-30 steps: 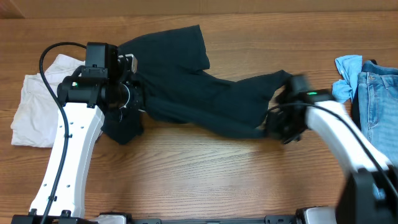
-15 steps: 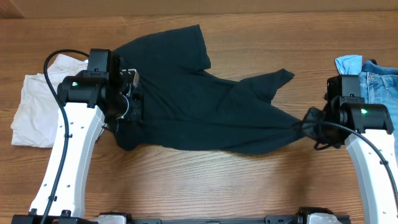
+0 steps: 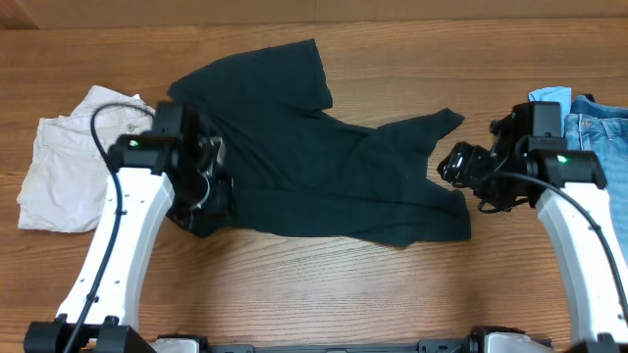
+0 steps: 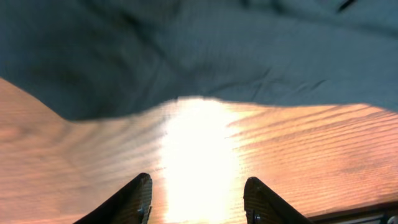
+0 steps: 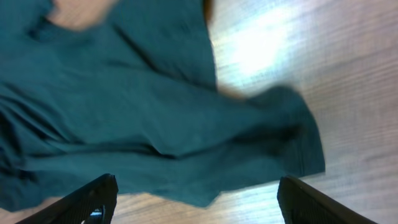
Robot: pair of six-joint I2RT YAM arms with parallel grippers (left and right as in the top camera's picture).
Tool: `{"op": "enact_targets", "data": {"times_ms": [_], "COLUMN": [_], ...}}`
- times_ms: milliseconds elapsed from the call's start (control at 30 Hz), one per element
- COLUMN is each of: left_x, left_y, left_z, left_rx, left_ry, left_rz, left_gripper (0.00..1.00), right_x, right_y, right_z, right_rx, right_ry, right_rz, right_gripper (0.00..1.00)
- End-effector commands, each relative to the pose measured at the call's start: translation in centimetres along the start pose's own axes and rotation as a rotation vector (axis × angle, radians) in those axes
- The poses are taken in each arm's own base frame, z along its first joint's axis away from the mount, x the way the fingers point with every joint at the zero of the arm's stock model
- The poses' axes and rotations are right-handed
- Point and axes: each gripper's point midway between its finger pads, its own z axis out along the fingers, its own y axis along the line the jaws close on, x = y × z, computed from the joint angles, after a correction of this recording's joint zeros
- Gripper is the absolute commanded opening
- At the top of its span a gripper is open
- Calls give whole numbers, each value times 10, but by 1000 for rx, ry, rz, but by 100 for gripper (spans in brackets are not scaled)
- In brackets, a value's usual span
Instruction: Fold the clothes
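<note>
The shirt's loose corner (image 3: pixel 444 235) (image 5: pixel 275 176) lies spread below my open fingers. The right gripper moves back and down onto its near edge next.
The clothes, one dark navy T-shirt (image 3: pixel 314 167), lie spread and rumpled across the middle of the table, with a sleeve toward the far edge. My left gripper (image 3: pixel 208 186) hovers at the shirt's left lower corner. In the left wrist view it (image 4: pixel 198 190) is open over bare wood, and the shirt's hem (image 4: pixel 217 56) lies just beyond the fingertips. My right gripper (image 3: pixel 455 165) sits off the shirt's right edge. In the right wrist view it (image 5: pixel 199 196) stands wide open with nothing in it, above the shirt's loose corner (image 5: pixel 155 106).
Cream-white shorts (image 3: pixel 64 172) lie at the left, close behind my left arm. Blue denim jeans (image 3: pixel 589 127) are bunched at the right edge beside my right arm. Bare wood runs along the table's front.
Both grippers have opened and let go of the shirt, which now lies slack on the table. The right gripper has risen away from the shirt; the left has shifted slightly toward the front.
</note>
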Motion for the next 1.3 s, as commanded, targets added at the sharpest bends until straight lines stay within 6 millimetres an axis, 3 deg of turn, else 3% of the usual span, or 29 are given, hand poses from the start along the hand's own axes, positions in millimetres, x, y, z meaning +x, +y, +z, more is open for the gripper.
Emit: {"op": "enact_targets", "data": {"times_ms": [0, 133, 300, 433, 500, 533, 567, 600, 633, 700, 800, 867, 933, 1000, 1067, 1267], "left_x": [18, 28, 4, -4, -1, 0, 2, 4, 2, -23, -73, -112, -134, -146, -142, -83], "left_y": [-4, 5, 10, 16, 22, 23, 22, 21, 19, 14, 1, -13, -20, -24, -28, -26], "left_z": [30, 62, 89, 103, 114, 118, 122, 123, 119, 83, 12, -57, -101, -131, -133, -63], "left_rx": [68, 51, 68, 49, 19, 17, 21, 29, 38, 62, 107, 138, 144, 139, 154, 91], "left_ry": [58, 61, -74, -87, -57, -43, -23, -5, 1, -51, -236, -436, -561, -641, -627, -288], "left_rz": [-135, -218, -217, -203, -194, -183, -173, -176, -181, -214, -191, -145, -115, -90, -82, -54], "left_gripper": [54, 56, 54, 47, 39, 30, 12, 4, 4, 4, 4, 4, 4, 4, 4, 30], "right_x": [9, 10, 18, 24, 28, 29, 30, 33, 35, 41, 45, 49, 55, 64, 76, 110], "right_y": [-7, -7, -6, -8, -10, -10, -11, -12, -12, -14, -17, -19, -21, -25, -33, -57], "right_z": [12, 11, 10, 10, 9, 9, 9, 8, 8, 7, 8, 11, 16, 26, 39, 78], "right_rx": [20, 17, 8, 15, 22, 23, 26, 29, 32, 41, 47, 51, 49, 42, 43, 75], "right_ry": [73, 75, 110, 133, 149, 153, 160, 169, 177, 201, 216, 229, 245, 269, 294, 326], "right_rz": [25, 18, 1, -11, -8, -7, -5, -2, 1, 9, 15, 22, 27, 36, 46, 224], "right_gripper": [86, 86, 86, 86, 86, 86, 86, 87, 87, 89, 90, 90, 91, 92, 92, 87]}}
